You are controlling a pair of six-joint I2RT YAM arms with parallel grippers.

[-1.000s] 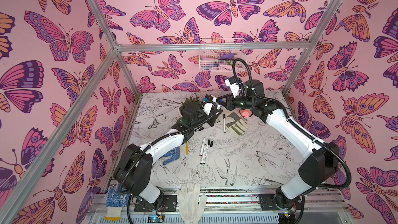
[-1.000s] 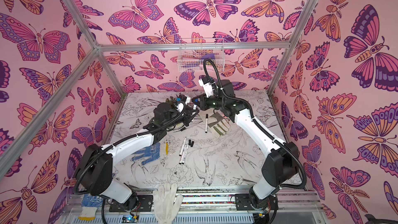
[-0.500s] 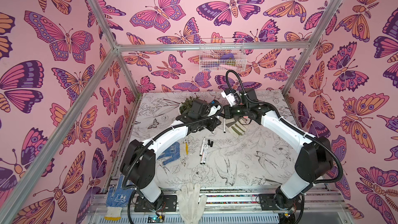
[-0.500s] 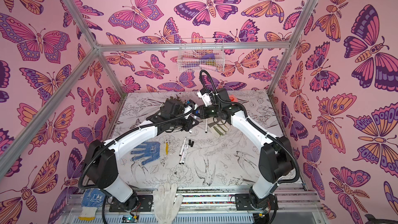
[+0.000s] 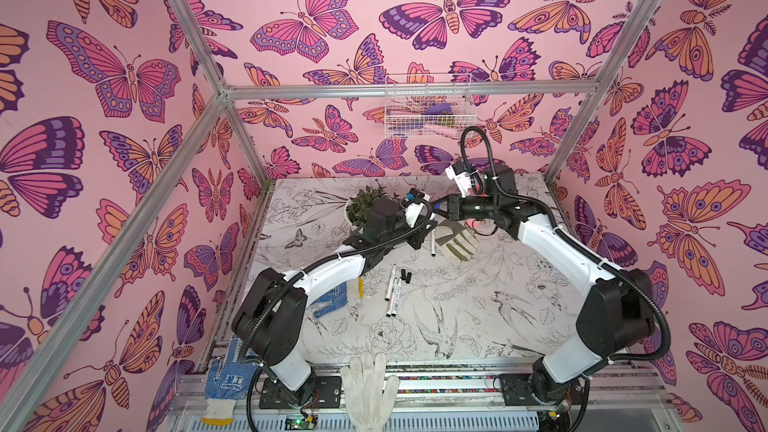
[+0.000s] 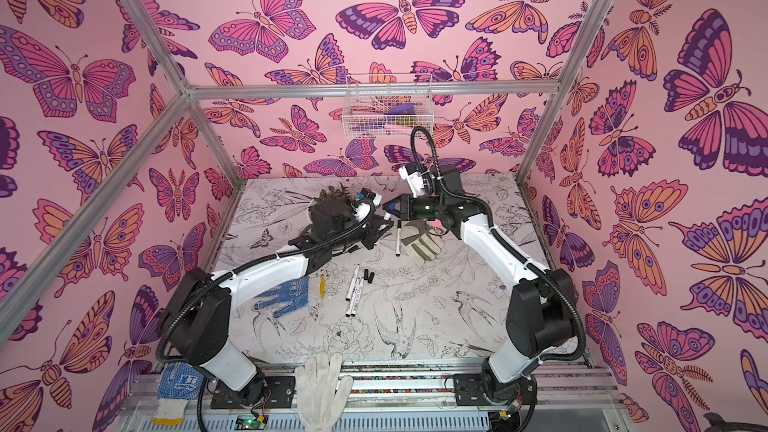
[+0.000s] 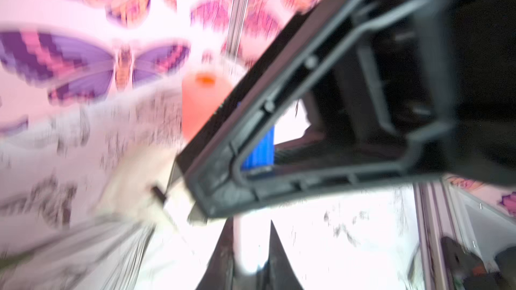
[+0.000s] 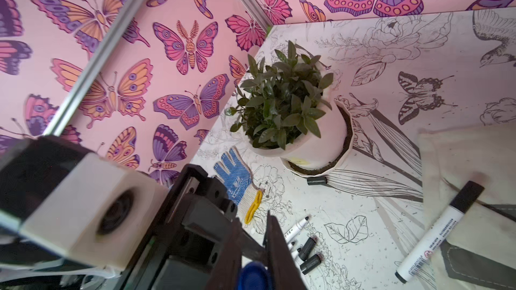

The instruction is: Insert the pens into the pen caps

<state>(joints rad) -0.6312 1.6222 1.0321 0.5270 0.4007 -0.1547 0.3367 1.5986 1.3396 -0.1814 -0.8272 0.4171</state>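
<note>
I will next move my left gripper down onto the grey and white glove beside the black-capped pen and release the white pen there, because that glove lies below my gripper.
My left gripper is shut on a white pen, and my right gripper is shut on the blue pen cap. In both top views the two grippers, left and right, meet tip to tip above the back of the table. The blue cap shows through the right finger's frame in the blurred left wrist view. Uncapped pens lie mid-table beside two black caps. A black-capped pen rests at a glove's edge.
A potted plant stands at the back left. A grey and white glove lies under the right arm, a blue glove under the left arm. A white glove hangs over the front rail. A wire basket hangs on the back wall.
Both grippers have moved right together above the back of the table, the left one no closer to the right one. Both stayed shut on what they hold.
</note>
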